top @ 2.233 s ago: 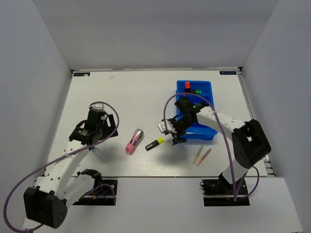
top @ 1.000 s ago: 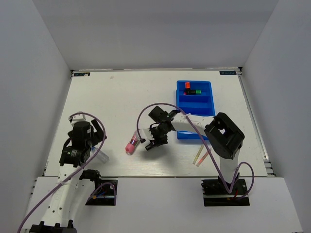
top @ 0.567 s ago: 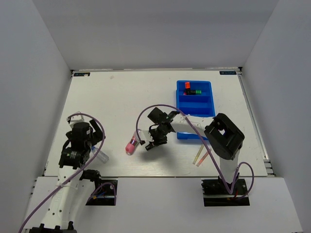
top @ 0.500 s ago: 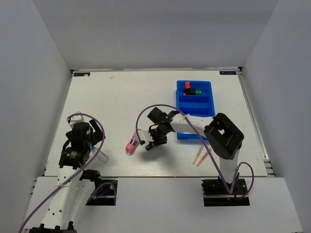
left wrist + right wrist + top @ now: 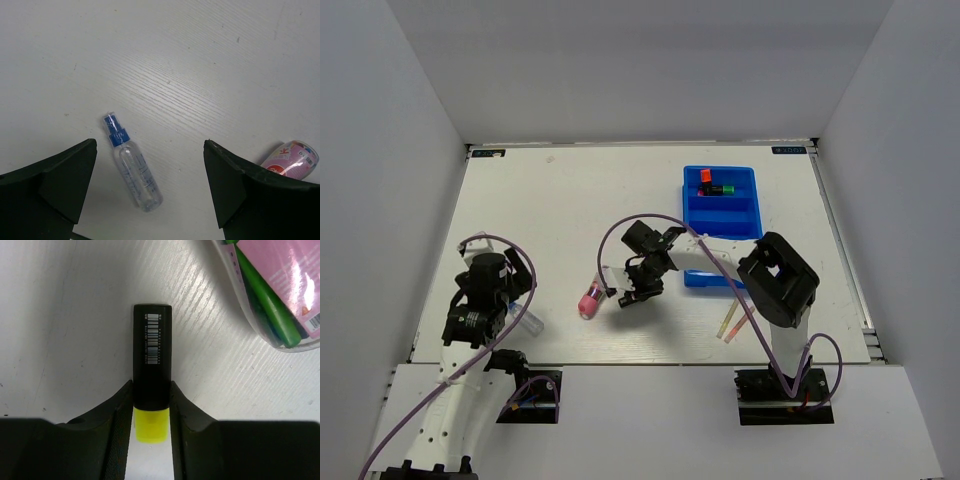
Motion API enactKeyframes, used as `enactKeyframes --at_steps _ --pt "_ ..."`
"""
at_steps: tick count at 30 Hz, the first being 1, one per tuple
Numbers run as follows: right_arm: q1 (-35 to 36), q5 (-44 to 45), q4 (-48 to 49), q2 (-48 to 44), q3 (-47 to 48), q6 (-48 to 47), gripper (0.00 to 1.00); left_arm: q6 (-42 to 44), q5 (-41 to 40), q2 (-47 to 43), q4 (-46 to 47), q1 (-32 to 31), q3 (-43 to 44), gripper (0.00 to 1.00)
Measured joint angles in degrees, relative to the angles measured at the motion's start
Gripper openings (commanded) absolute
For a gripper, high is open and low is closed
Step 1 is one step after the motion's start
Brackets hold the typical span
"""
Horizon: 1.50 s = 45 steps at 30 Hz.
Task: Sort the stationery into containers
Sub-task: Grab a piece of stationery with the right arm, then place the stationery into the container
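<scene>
My right gripper should next lift, swing outward over the highlighters with orange and green caps already in the blue tray's far section, and lower there.
My right gripper (image 5: 151,405) is shut on a black highlighter (image 5: 152,360) with a yellow cap (image 5: 151,426). Both jaws press its body, and it lies flat on the table. In the top view this gripper (image 5: 632,296) covers the highlighter, just right of the fat pink-and-silver case (image 5: 591,298) (image 5: 280,285). My left gripper (image 5: 149,145) (image 5: 508,308) hangs open over a clear blue-tipped spray bottle (image 5: 131,170) without touching it. The blue tray (image 5: 686,200) stands at the back right and holds highlighters with an orange cap (image 5: 705,176) and a green cap (image 5: 728,188).
Thin yellow and pink pens (image 5: 735,320) lie side by side near the table's front edge, right of the right gripper. The pink case's end (image 5: 292,157) shows at the lower right of the left wrist view. White walls enclose the table.
The right gripper's jaws have narrowed onto the yellow-capped highlighter. Both arms have shifted sideways, and the right one has also come down.
</scene>
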Motion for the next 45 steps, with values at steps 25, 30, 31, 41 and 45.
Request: enactKeyframes --at_steps 25,30,31,41,45 --pt "-9.53 27.47 -1.66 -14.12 13.86 7.58 0.0 -16.22 -1.09 17.88 -14.4 0.15 7.76 0.95" --pt "-19.15 32.94 -0.26 -7.54 18.45 3.91 0.0 -19.12 1.29 18.4 -16.63 0.22 7.76 0.95" --pt "-21.24 33.44 -0.24 -5.88 20.17 3.43 0.0 -19.47 1.66 18.4 -16.85 0.26 7.76 0.95" --pt "-33.2 32.81 -0.72 1.38 28.17 -0.57 0.0 -22.05 3.8 19.89 -18.32 0.52 7.74 0.98" --pt "-35.36 29.92 -1.66 3.72 28.17 -3.26 0.0 -23.37 4.98 21.16 -18.58 0.7 7.15 0.98"
